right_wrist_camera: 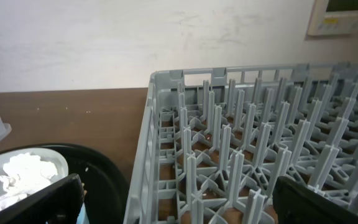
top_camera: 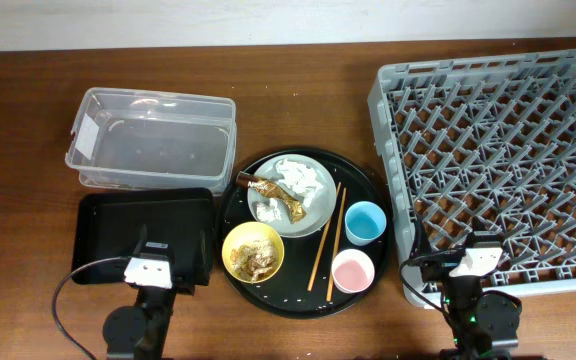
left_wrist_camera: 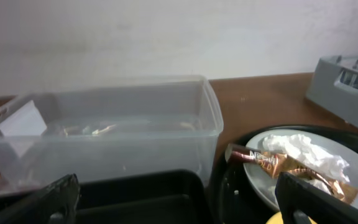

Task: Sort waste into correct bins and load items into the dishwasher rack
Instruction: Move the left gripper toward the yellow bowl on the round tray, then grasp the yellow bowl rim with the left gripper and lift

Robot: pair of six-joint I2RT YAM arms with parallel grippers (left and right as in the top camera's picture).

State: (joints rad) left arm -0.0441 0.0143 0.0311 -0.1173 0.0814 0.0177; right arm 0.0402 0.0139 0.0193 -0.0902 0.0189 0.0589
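I will reach across with my left gripper, since the yellow bowl is to the right of it in the overhead view. I will tip down onto its chopstick-side rim, next to the bare tray.
On the round black tray sit a grey plate with crumpled white tissue and a gold-brown foil wrapper, a yellow bowl with brownish food scraps, a light-blue cup, a pink cup and two chopsticks. The clear tub and the shallow black tray lie to the left; the grey dishwasher rack stands at the right. My left gripper is open over the black tray's near edge. My right gripper is open over the rack's near left corner. Both are empty.
The left wrist view shows the tub, the plate with tissue and wrapper. The right wrist view shows the rack and the tissue. A wall runs behind the table. Black cables trail at the front edge.
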